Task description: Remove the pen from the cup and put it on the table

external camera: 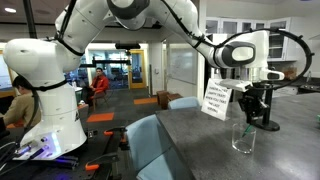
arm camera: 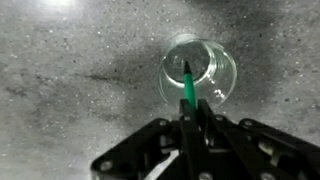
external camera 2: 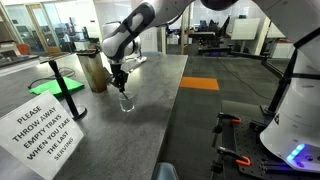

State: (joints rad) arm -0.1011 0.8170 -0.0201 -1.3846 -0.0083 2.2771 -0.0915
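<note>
My gripper rises next, moves back, then goes down to the bare tabletop beside the cup point(external camera: 243, 138) and releases the pen. The pen's lower end sits inside that cup.
In the wrist view my gripper point(arm camera: 187, 110) is shut on the thin green pen point(arm camera: 187, 88), whose lower end still reaches into the clear cup point(arm camera: 197, 73) standing on the dark grey table point(arm camera: 70, 90). In both exterior views the gripper point(external camera: 251, 100) point(external camera 2: 119, 78) hangs straight above the cup point(external camera: 243, 138) point(external camera 2: 126, 101). The pen can be made out in the exterior views too.
A black post with a round base point(external camera: 268, 118) stands just behind the cup. A white paper sign point(external camera: 217, 101) point(external camera 2: 47, 128) stands nearby. A green sheet point(external camera 2: 60, 88) and a brown container point(external camera 2: 95, 70) sit further along the table.
</note>
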